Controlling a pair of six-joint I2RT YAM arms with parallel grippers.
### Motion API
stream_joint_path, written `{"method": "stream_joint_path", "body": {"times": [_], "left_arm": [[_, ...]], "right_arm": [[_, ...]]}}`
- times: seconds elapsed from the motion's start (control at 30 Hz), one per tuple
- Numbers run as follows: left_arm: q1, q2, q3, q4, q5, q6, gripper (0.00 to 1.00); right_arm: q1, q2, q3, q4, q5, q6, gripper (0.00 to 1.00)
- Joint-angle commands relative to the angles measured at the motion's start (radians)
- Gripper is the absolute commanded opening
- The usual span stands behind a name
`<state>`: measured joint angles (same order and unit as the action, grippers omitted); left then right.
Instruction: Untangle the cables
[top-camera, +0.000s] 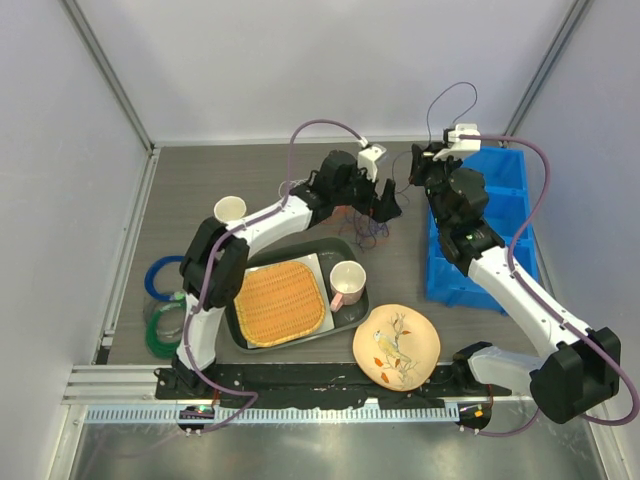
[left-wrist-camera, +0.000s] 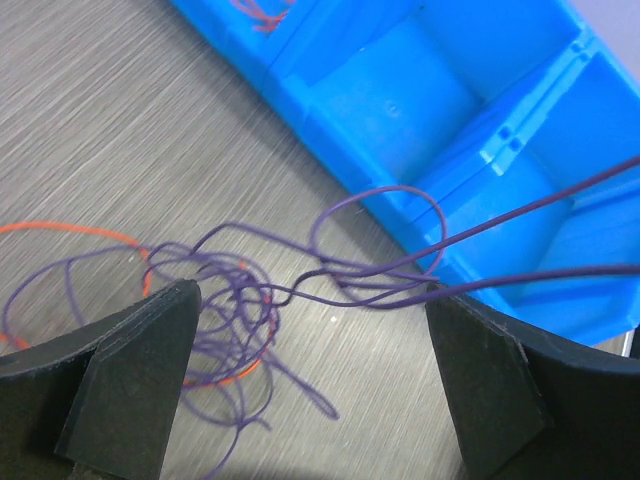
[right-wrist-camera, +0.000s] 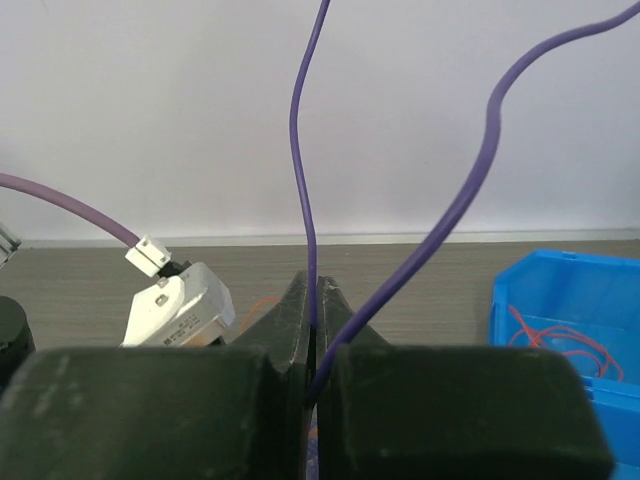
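Observation:
The blue bin's middle section (top-camera: 508, 214) is below the right gripper, to its right in the top view, so the right gripper will next move over and down to let go of the cable.
The cables are a bunch of thin purple wire (left-wrist-camera: 240, 300) with an orange strand (left-wrist-camera: 70, 230), lying on the grey table beside the blue bin. In the top view the bunch (top-camera: 366, 228) sits just behind the dark tray. Some white wire shows just behind the left arm. My left gripper (left-wrist-camera: 310, 390) is open and hovers over the bunch, with two taut purple strands running between its fingers toward the right. My right gripper (right-wrist-camera: 315, 290) is shut on a purple cable (right-wrist-camera: 300, 150), whose two ends rise above it as a loop (top-camera: 452, 98). It shows in the top view (top-camera: 420, 165) too.
A blue divided bin (top-camera: 480, 230) with red wires (right-wrist-camera: 550, 335) in it stands at the right. A dark tray (top-camera: 345, 318) holds a woven mat and a pink mug. A cup (top-camera: 230, 209), a patterned plate (top-camera: 397, 345) and tape rings (top-camera: 160, 280) lie around.

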<state>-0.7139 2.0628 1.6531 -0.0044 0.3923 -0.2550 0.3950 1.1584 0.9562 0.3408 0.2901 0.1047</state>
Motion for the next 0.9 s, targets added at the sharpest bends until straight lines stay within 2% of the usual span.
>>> {"method": "stream_joint_path", "body": {"times": [0.0, 0.33, 0.37, 0.4, 0.43, 0.47, 0.53, 0.57, 0.63, 0.7, 0.83, 0.87], "left_arm": [[-0.045, 0.016, -0.018, 0.196, -0.004, -0.004, 1.0], [-0.098, 0.033, -0.09, 0.329, -0.158, 0.0, 1.0], [-0.102, 0.034, -0.088, 0.331, -0.173, -0.001, 0.97], [-0.104, 0.034, -0.087, 0.33, -0.188, -0.001, 0.9], [-0.104, 0.034, -0.085, 0.325, -0.211, -0.001, 0.78], [-0.102, 0.03, -0.088, 0.313, -0.225, 0.002, 0.57], [-0.104, 0.016, -0.104, 0.3, -0.224, 0.017, 0.38], [-0.102, 0.008, -0.117, 0.31, -0.224, 0.013, 0.17], [-0.104, -0.023, -0.165, 0.316, -0.23, 0.013, 0.0], [-0.104, -0.07, -0.208, 0.296, -0.256, 0.029, 0.0], [-0.101, -0.174, -0.279, 0.177, -0.458, 0.086, 0.0], [-0.098, -0.194, -0.289, 0.153, -0.562, 0.103, 0.0]], "right_arm": [[-0.007, -0.029, 0.024, 0.017, 0.0, 0.032, 0.01], [-0.012, -0.039, 0.029, -0.005, 0.003, 0.055, 0.01], [-0.012, -0.042, 0.029, -0.005, 0.001, 0.053, 0.01], [-0.012, -0.042, 0.029, -0.008, 0.004, 0.053, 0.01], [-0.01, -0.043, 0.027, -0.009, 0.009, 0.052, 0.01], [-0.013, -0.048, 0.027, -0.011, 0.032, 0.052, 0.01], [-0.016, -0.046, 0.027, -0.013, 0.053, 0.046, 0.01], [-0.018, -0.043, 0.03, -0.014, 0.066, 0.046, 0.01], [-0.034, -0.026, 0.041, -0.031, 0.081, 0.041, 0.01], [-0.05, 0.001, 0.061, -0.052, 0.128, 0.03, 0.01], [-0.143, 0.034, 0.079, -0.063, 0.222, 0.026, 0.01], [-0.159, 0.04, 0.081, -0.066, 0.234, 0.027, 0.01]]}}
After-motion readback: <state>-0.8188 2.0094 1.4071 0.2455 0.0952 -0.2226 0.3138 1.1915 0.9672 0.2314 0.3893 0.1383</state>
